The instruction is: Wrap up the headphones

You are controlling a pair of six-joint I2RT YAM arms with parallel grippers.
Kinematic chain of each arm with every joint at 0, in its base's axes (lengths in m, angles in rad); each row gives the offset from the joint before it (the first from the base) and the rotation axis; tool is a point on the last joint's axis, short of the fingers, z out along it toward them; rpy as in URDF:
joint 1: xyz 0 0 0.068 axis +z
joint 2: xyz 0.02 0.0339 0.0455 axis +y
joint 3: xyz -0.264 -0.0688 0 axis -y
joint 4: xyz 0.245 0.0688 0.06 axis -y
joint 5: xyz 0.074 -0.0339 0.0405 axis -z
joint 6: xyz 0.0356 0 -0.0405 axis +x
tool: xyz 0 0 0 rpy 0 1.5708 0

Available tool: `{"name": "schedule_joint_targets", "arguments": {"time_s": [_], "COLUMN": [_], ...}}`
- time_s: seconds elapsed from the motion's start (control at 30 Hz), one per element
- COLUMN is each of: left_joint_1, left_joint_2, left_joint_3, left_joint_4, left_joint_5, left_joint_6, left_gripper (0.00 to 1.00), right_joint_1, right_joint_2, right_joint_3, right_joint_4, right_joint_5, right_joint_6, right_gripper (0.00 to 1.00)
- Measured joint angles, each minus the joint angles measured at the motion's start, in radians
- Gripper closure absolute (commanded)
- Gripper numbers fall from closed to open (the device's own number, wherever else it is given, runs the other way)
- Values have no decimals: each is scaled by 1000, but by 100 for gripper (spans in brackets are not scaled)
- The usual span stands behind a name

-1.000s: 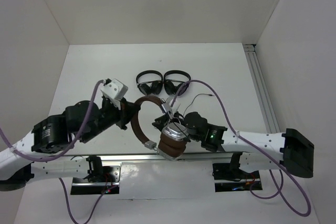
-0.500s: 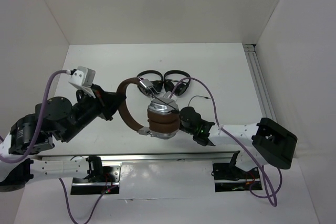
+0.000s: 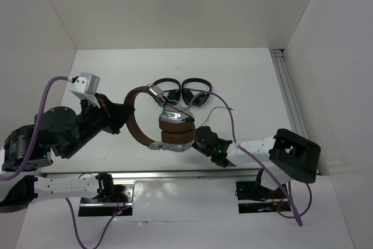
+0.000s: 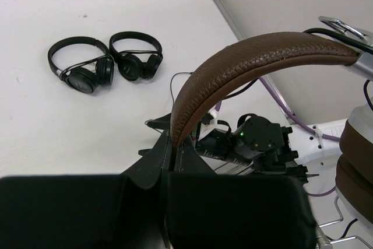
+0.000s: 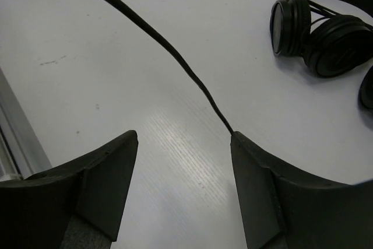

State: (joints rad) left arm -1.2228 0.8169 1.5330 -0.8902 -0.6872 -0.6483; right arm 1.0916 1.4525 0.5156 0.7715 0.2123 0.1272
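The open fingers of my right gripper shift to the right in the wrist view next until they straddle the thin black cable, which meets one finger there.
The headphones (image 3: 175,132) hang in the air over the table's near middle, their brown headband (image 3: 133,122) arching left and the stacked silver-and-brown earcups to the right. My left gripper (image 3: 123,115) is shut on the headband (image 4: 256,51), which is pinched between its jaws (image 4: 173,144). The thin black cable (image 3: 221,108) trails right from the earcups. My right gripper (image 3: 197,134) sits just right of the earcups. In the right wrist view it (image 5: 183,135) is open, and the cable (image 5: 175,56) runs down to touch the tip of its right finger (image 5: 256,167).
Two small all-black folded headphones (image 3: 180,91) lie side by side on the table behind the held pair, also seen in the left wrist view (image 4: 105,62) and the right wrist view (image 5: 320,27). An aluminium rail (image 3: 288,94) runs along the right edge.
My left gripper has swung the headphones up and to the left, turning the earcups away from the near edge. The right arm has followed to the left, staying beside the earcups.
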Motion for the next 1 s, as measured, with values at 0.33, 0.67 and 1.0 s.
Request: {"name": "schedule_joint_targets", "arguments": {"time_s": [0.33,0.67,1.0], "left_joint_1": [0,0,0], "left_joint_2": [19,19,19], "left_joint_3": [46,51,78], "left_joint_4": [-40,-71,-214], "left_joint_5": [3,-5,-181], "left_joint_6": [-14,-31,-233], "left_gripper": [100,100,100], "right_joint_1": [-4,-68,90], "right_joint_2": [103,190,83], "right_joint_3": [45,58,-40], "right_joint_4": [1,6,33], "right_joint_5": [127,131,191], "right_joint_6": [-59,-58,-5], "right_gripper": [30,100,100]}}
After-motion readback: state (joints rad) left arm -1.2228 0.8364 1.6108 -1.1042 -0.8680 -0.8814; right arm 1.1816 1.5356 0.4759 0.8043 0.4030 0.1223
